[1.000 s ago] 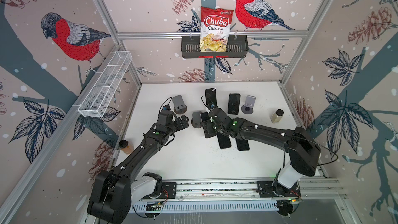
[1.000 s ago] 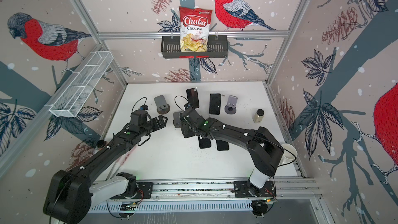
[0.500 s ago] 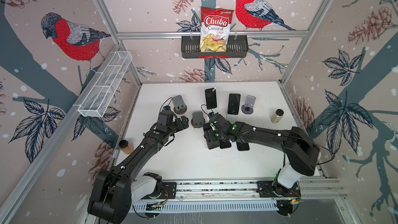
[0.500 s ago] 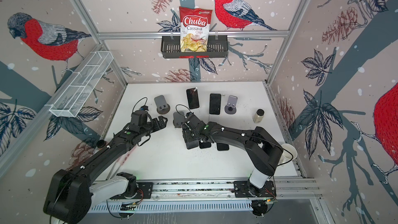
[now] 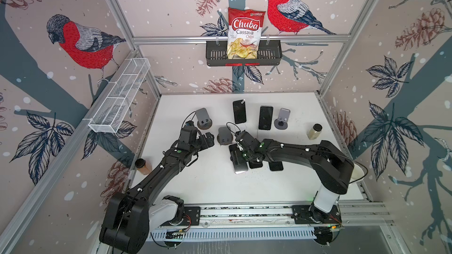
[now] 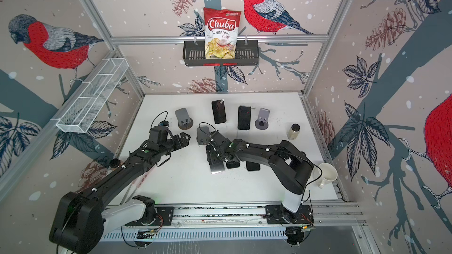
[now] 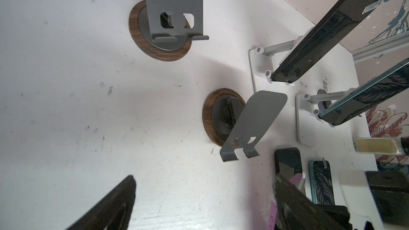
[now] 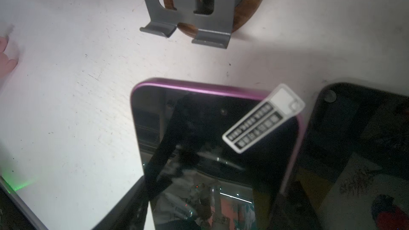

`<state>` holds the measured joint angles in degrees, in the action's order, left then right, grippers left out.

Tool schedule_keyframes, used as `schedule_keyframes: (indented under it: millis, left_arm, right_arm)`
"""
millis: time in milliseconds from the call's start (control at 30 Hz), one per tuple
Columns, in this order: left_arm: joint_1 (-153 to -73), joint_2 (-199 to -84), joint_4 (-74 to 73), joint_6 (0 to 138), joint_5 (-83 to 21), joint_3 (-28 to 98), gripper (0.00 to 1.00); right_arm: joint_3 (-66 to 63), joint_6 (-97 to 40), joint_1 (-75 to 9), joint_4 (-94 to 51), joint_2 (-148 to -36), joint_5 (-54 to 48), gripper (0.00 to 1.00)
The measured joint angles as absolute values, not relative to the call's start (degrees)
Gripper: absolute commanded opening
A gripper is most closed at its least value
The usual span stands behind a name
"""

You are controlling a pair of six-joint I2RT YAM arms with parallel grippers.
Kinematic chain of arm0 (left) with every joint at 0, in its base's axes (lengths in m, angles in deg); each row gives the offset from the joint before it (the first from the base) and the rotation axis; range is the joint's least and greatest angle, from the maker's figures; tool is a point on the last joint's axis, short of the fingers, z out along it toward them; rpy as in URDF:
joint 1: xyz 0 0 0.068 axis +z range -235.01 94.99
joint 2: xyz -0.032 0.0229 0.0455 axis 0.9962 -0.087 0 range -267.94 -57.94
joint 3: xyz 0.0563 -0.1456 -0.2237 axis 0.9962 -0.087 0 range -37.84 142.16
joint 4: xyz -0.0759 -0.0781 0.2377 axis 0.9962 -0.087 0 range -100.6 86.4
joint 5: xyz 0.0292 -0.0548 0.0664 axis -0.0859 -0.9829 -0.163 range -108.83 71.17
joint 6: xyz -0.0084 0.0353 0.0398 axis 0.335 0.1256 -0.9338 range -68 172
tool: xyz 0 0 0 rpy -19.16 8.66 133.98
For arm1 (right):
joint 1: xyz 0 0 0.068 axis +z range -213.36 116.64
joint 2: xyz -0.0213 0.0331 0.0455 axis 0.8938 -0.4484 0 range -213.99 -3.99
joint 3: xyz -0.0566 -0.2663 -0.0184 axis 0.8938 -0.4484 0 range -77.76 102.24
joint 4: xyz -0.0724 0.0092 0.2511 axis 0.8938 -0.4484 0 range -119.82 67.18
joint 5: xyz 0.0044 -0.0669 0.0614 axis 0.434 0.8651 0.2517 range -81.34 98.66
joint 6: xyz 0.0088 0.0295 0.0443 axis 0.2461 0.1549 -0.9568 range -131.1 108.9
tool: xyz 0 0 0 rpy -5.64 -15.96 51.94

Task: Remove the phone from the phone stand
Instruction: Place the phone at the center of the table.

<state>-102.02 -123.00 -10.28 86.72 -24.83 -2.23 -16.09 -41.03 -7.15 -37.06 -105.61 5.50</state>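
Observation:
My right gripper will next lower the phone flat onto the bare tabletop before the empty grey stand and release it, since there's room beside the dark phones.
The phone (image 8: 210, 129), black-screened with a purple rim and a white sticker, sits between the fingers of my right gripper (image 8: 211, 202), which is shut on its long edges. In both top views the phone (image 5: 241, 168) (image 6: 217, 167) is low over the table in front of the phone stand (image 5: 223, 136) (image 6: 202, 135), clear of it. The grey stand on its round wooden base (image 8: 190, 3) (image 7: 250, 120) holds nothing. My left gripper (image 5: 208, 140) (image 7: 204, 180) hovers open just left of the stand, with nothing in it.
Two dark phones (image 5: 255, 164) (image 5: 276, 166) lie flat beside the held one. Further back, two phones (image 5: 239, 111) (image 5: 265, 117) lean on white stands, flanked by two more grey stands (image 5: 203, 118) (image 5: 282, 118). A bottle (image 5: 314, 131) stands right, a brown one (image 5: 141, 166) left, a mug (image 6: 326, 174) front right.
My right gripper has carried the phone off the stand, toward the front and down beside the flat phones. The left arm has not moved.

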Motion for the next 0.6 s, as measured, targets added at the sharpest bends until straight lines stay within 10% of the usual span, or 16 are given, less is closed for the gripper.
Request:
schedule_keyframes:
  millis: [600]
  left_arm:
    - [-102.1,-122.8,-8.6,87.6,-24.9,-2.7,0.96]
  right_arm:
    - [-13.5,-41.6,-8.6,-41.2,-108.8,5.3,0.67]
